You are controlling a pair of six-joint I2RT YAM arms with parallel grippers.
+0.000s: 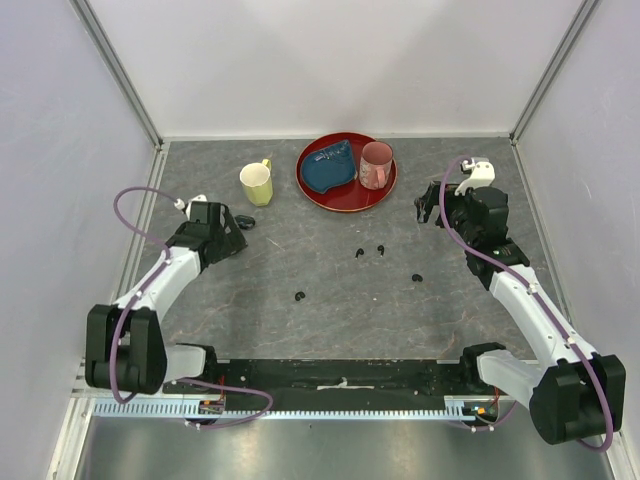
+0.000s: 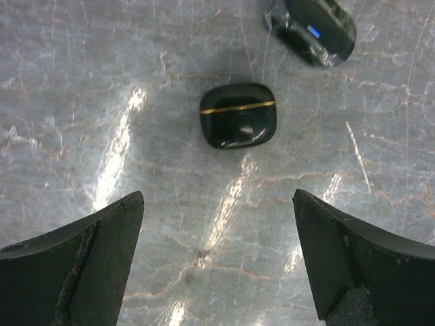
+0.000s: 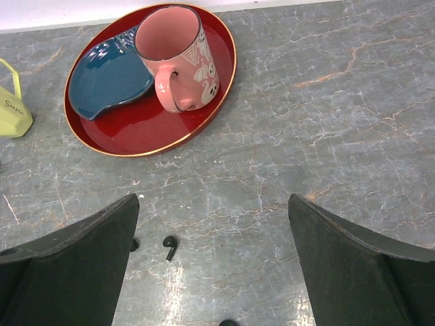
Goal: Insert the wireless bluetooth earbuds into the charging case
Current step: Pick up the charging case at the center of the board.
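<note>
My left gripper moves down onto the shut black charging case next, open fingers astride its short ends, since the case lies below the gripper on the tabletop.
Several tiny black earbuds lie on the grey table: two side by side, one to the right, one nearer. A shut black charging case with a gold seam lies ahead of my left gripper, which is open and empty. A second black case with a blue light lies beyond it. My right gripper is open and empty above the table, with one earbud by its left finger and another at the frame's bottom edge.
A red tray at the back holds a blue dish and a pink mug. A yellow mug stands left of it. White walls enclose the table on three sides.
</note>
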